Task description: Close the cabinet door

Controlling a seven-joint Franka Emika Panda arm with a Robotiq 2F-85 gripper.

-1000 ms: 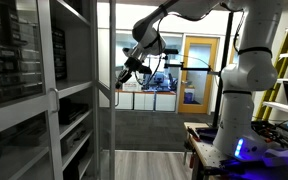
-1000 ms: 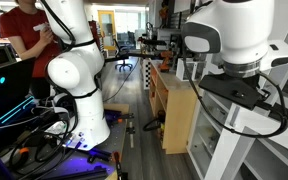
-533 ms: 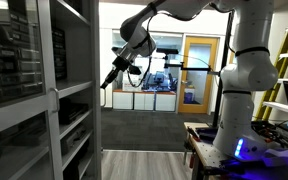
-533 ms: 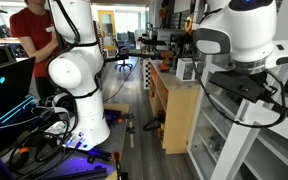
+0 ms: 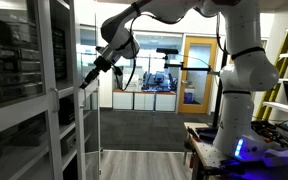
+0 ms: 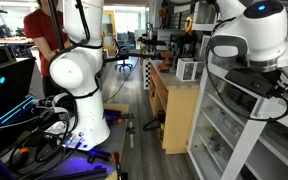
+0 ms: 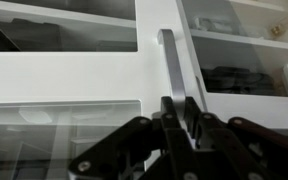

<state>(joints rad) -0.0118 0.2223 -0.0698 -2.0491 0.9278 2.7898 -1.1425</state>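
Observation:
The gripper pushes the slim grey handle (image 5: 82, 88) outward toward the cabinet front next, since a gap shows between the door's edge and the neighbouring glass door.
The cabinet door (image 5: 89, 130) is a tall glass panel in a pale grey frame. It still stands partly open, angled out from the cabinet front in an exterior view. My gripper (image 5: 88, 78) is at its edge at mid height. In the wrist view, my gripper (image 7: 180, 110) has its black fingers closed around the door's slim grey handle (image 7: 170, 60). The door's white frame and cross rail (image 7: 84, 75) fill the wrist view, with shelves behind the glass. In an exterior view my wrist (image 6: 252, 38) is pressed close to the cabinet and the fingertips are hidden.
The neighbouring glass door (image 5: 52, 100) stands at the left. My white arm base (image 5: 239, 90) is on a stand at the right, and an orange-framed room door (image 5: 198, 70) is behind it. A wooden cabinet (image 6: 174, 110) and a person in red (image 6: 46, 25) stand nearby.
My arm has swung left with the handle in the gripper. The door has turned from standing open into the room to nearly flush with the cabinet.

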